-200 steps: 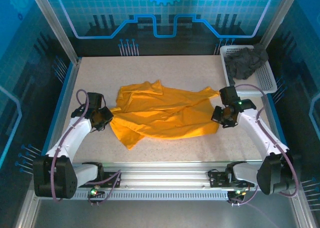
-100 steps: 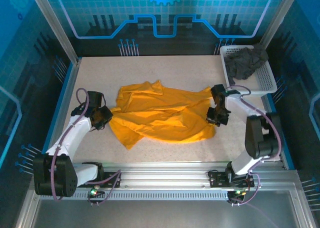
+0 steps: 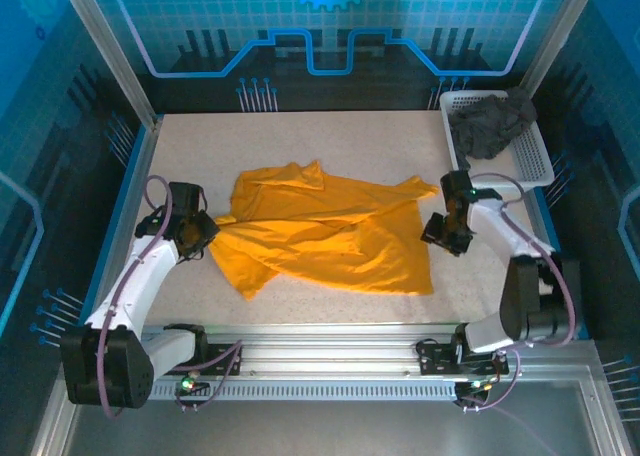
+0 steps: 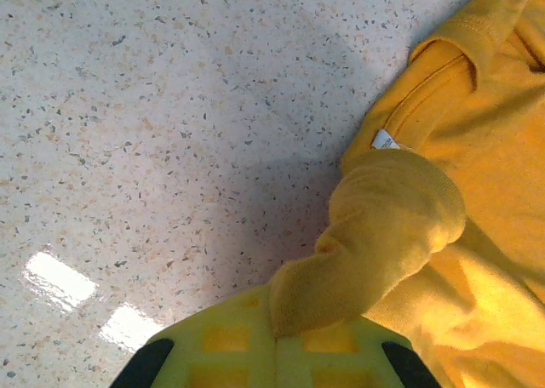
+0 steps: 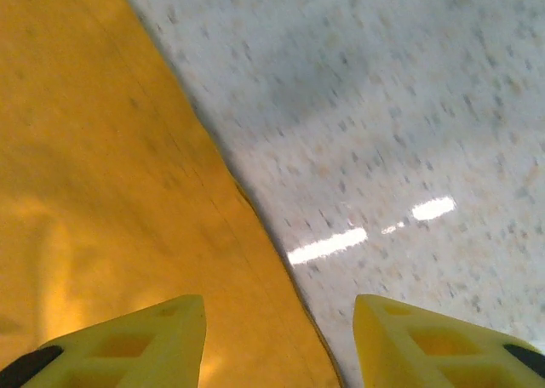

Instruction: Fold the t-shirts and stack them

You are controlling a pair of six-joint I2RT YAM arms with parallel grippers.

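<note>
I will move my right gripper back next and lower its open fingers around the shirt's near hem corner (image 3: 430, 290), which lies flat below and back from that gripper.
The orange-yellow t-shirt (image 3: 325, 234) lies crumpled across the middle of the table. My left gripper (image 3: 203, 238) is shut on a bunched fold of the orange-yellow t-shirt (image 4: 387, 226) at its left edge, the collar tag just beyond the fold. My right gripper (image 3: 440, 231) hovers open at the shirt's right edge; its yellow fingers (image 5: 136, 341) straddle the hem of the orange-yellow t-shirt (image 5: 102, 192) with nothing held. The charcoal grey t-shirt (image 3: 490, 124) sits bunched in the basket at the back right.
The white mesh basket (image 3: 535, 161) stands at the table's back right corner, close behind my right arm. Bare speckled tabletop (image 3: 330, 141) stretches behind the shirt, and a strip lies in front of it. Metal frame posts and blue walls surround the table.
My right gripper has let go of the shirt's right edge and pulled slightly right. The shirt's right side now lies flatter and lower. My left gripper shifted a little left with its fold.
</note>
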